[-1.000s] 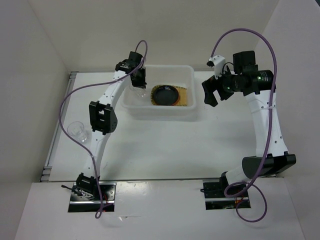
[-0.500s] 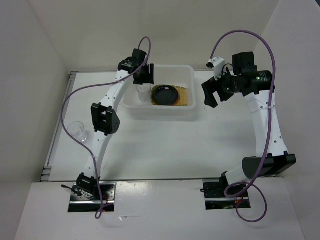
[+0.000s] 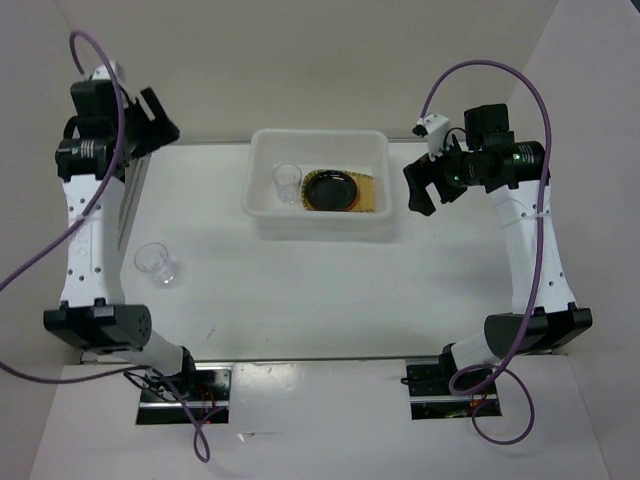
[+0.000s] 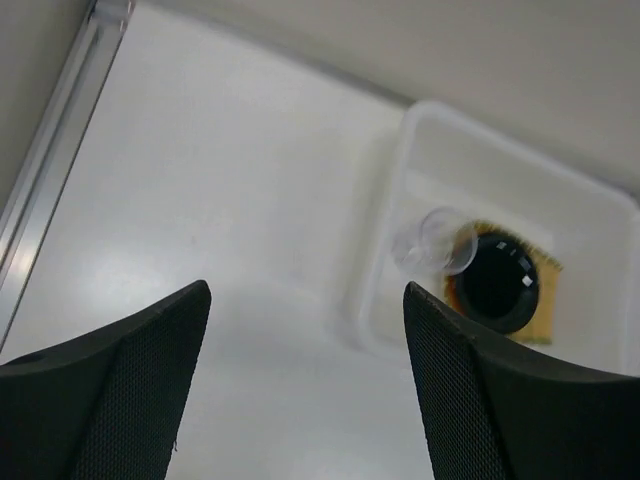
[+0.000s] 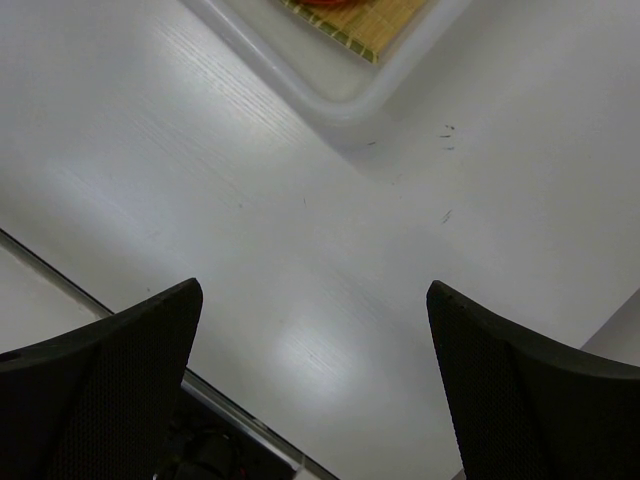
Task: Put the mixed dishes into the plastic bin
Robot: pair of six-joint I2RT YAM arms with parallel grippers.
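My left gripper moves its fingers down and back toward my base next, to the one cup outside the bin, onto the cup's bin-facing rim.
The plastic bin stands at the back middle of the table. Inside it lie the bamboo mat, a black plate stacked on an orange plate whose rim just shows, and an upright clear cup. A second clear cup stands alone on the table at the left. My left gripper hangs open and empty high at the far left, well away from both cups. Its wrist view shows the bin, the cup and the black plate. My right gripper is open and empty just right of the bin.
A metal rail runs along the table's left edge beside white walls. The right wrist view shows a bin corner, the mat's edge and bare tabletop under the open right gripper. Purple cables loop above both arms.
My left gripper opened and let go of the clear cup in the bin, then swung far left and up. The right arm has not moved.
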